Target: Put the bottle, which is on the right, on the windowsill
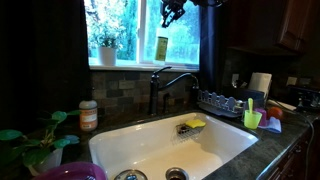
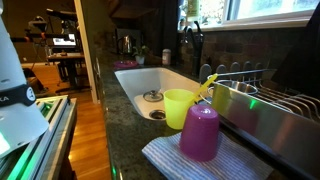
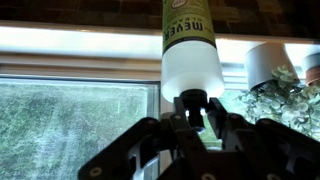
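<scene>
The bare windowsill (image 1: 139, 67) beside the plant is outward of my gripper, so my gripper should next move outward toward the white potted plant and release the bottle's cap.
The bottle (image 1: 162, 48), slim with a yellow-green label, is upright at the windowsill (image 1: 130, 64), its base at or just above the ledge. My gripper (image 1: 170, 14) is directly above it. The wrist view is upside down: the bottle (image 3: 190, 55) hangs from the top edge, its white shoulder is near the camera, and its small cap sits between my fingertips (image 3: 198, 105). The fingers are closed in tight on both sides of the cap. The pale windowsill (image 3: 80, 40) runs across behind it.
A white potted plant (image 1: 107, 45) stands on the sill beside the bottle and shows in the wrist view (image 3: 265, 62). Below are the dark faucet (image 1: 165, 88), the white sink (image 1: 120, 145), a dish rack (image 1: 222, 101) and an orange-labelled jar (image 1: 88, 115).
</scene>
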### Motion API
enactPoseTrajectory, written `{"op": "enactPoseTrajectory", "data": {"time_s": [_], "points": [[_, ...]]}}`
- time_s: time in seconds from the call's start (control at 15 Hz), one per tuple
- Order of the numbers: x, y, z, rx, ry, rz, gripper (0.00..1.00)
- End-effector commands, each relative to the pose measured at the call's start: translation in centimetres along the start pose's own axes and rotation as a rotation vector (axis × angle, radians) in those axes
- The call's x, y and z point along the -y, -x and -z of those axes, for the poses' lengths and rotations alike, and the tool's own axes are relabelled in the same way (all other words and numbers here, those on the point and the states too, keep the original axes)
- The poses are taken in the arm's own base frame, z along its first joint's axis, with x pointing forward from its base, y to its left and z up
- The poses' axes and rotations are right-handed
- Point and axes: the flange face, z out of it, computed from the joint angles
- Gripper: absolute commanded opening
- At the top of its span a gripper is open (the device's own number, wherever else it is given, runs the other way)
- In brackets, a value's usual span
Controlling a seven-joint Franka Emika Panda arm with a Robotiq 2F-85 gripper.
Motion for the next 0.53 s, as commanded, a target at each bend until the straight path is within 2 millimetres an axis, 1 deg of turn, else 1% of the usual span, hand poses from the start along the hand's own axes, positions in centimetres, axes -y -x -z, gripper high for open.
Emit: {"op": "enactPoseTrajectory", "data": {"time_s": [0.0,0.47], "points": [[-0.23,-0.38,0.08,-0.002,-0.002,-0.004,0.29],[0.32,-0.38,-0.36,0.003,-0.011,-0.002,0.29]]}}
